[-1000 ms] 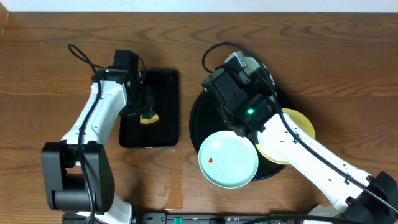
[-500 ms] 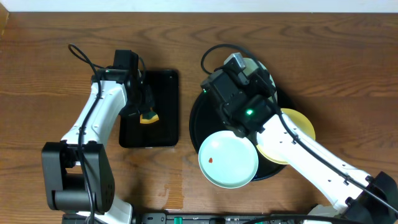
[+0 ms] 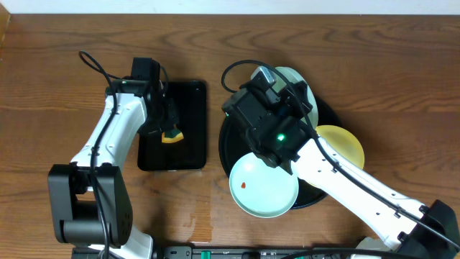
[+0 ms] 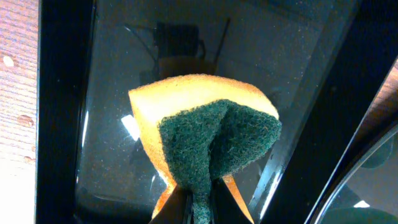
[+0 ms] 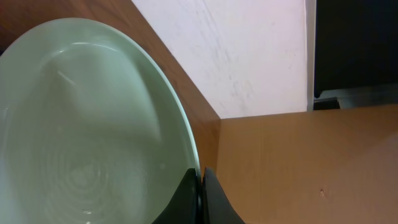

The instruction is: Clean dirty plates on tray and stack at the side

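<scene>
The table below is bare, to the gripper's right in the overhead view, so next I need to swing my right gripper past the yellow plate (image 3: 346, 144) and lower the mint plate there.
In the overhead view the round black tray (image 3: 226, 142) holds a pale mint plate (image 3: 264, 185) with a red speck at its front left and a pale yellow plate (image 3: 346, 144) at its right. A second mint plate (image 3: 296, 76) is held tilted over the tray's far side. The right wrist view shows my right gripper (image 5: 200, 182) shut on that plate's (image 5: 87, 124) rim. My left gripper (image 4: 200, 200) is shut on a folded yellow and green sponge (image 4: 208, 134), which hangs just above the small rectangular black tray (image 3: 188, 101). The sponge (image 3: 172, 136) also shows in the overhead view.
The rectangular tray (image 4: 62, 106) lies on the wooden table (image 3: 57, 65) left of the round tray, a narrow gap between them. A pale wall (image 5: 249, 56) shows behind the lifted plate.
My right arm has shifted a little to the left with the mint plate in its grip, uncovering more of the yellow plate. The left arm and sponge have not moved.
</scene>
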